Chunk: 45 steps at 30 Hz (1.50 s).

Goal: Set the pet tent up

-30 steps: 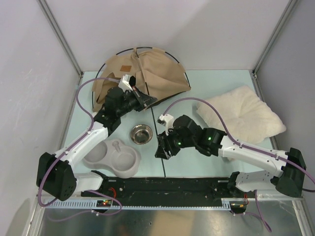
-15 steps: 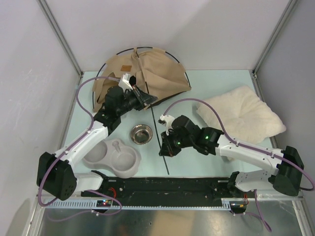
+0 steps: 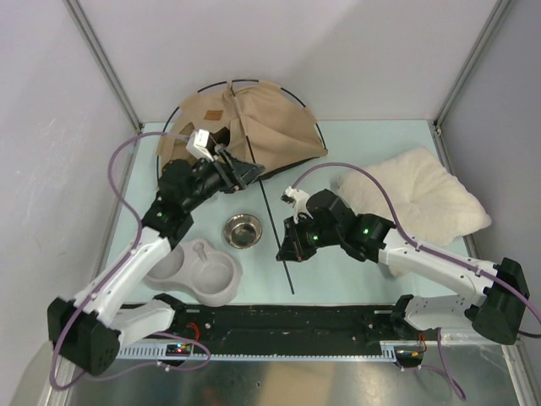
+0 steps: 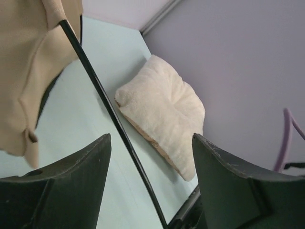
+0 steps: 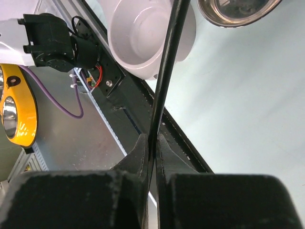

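My left gripper moves off the pole next, down onto the folded seam's near end hanging below the pole.
The pet tent (image 3: 254,123) lies collapsed at the back of the table, tan fabric (image 4: 26,71) with a brown label patch. One thin black pole (image 3: 272,224) runs from it toward the near edge. My right gripper (image 3: 286,252) is shut on this pole (image 5: 167,71) near its free end; in the right wrist view the gripper (image 5: 152,139) pinches it between both pads. My left gripper (image 3: 241,173) hovers open at the tent's front edge. In the left wrist view the pole (image 4: 112,119) passes untouched between the spread fingers of the gripper (image 4: 151,138).
A cream fluffy pillow (image 3: 418,199) lies at the right. A steel bowl (image 3: 243,230) sits mid-table beside a grey double pet bowl (image 3: 194,275) at the near left. The black base rail (image 3: 287,321) runs along the near edge.
My right gripper has shut on the pole and shifted a little right. My left gripper has opened, let go of the pole, and drawn back to the left.
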{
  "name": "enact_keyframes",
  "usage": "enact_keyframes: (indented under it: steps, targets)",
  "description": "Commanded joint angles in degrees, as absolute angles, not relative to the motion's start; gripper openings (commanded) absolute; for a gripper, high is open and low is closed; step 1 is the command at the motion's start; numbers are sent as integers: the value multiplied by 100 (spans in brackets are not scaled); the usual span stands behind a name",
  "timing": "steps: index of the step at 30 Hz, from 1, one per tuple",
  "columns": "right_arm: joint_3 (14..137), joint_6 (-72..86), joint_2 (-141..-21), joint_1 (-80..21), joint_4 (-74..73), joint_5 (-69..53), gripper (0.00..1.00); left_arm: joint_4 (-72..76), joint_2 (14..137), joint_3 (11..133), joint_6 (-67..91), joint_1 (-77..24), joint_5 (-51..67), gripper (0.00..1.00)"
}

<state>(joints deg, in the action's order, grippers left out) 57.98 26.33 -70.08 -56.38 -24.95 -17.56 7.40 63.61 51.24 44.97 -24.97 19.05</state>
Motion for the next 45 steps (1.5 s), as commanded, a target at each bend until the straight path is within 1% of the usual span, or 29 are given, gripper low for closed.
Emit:
enact_keyframes:
  steps: [1, 3, 5, 8, 10, 15, 21, 28, 32, 36, 43, 45]
  targets:
    - [5844, 2657, -6864, -5489, -2128, -1955, 0, 588, 5468, 4869, 3681, -2367, 1205, 70]
    - [5845, 2684, -6875, -5442, -2037, -2011, 0, 323, 5162, 4753, 3335, -2358, 793, 64]
    - [5849, 2701, -6882, -5408, -1973, -2065, 0, 4, 4947, 4623, 3044, -2354, 436, 61]
    - [5857, 2714, -6891, -5377, -1908, -2131, 0, -193, 4860, 4370, 2795, -2357, 256, 60]
    - [5876, 2722, -6908, -5365, -1890, -2163, 0, -182, 4948, 4246, 2742, -2374, 257, 61]
    - [5912, 2728, -6936, -5328, -1830, -2252, 0, -57, 5623, 4224, 2535, -2497, 270, 65]
    - [5917, 2708, -6930, -5313, -1816, -2266, 0, 465, 6412, 4455, 2285, -2578, 72, 68]
    - [5924, 2666, -6918, -5312, -1855, -2316, 0, 687, 7033, 4837, 2097, -2575, 28, 63]
    - [5921, 2663, -6928, -5329, -1853, -2314, 0, 715, 7158, 4893, 2038, -2580, -226, 56]
    - [5924, 2657, -6913, -5330, -1841, -2309, 0, 720, 7266, 4933, 2045, -2575, -139, 41]
    - [5916, 2641, -6918, -5321, -1817, -2358, 0, 721, 7372, 4924, 2141, -2577, -45, 28]
    - [5918, 2636, -6911, -5325, -1808, -2367, 0, 727, 7367, 4920, 2133, -2578, -64, 21]
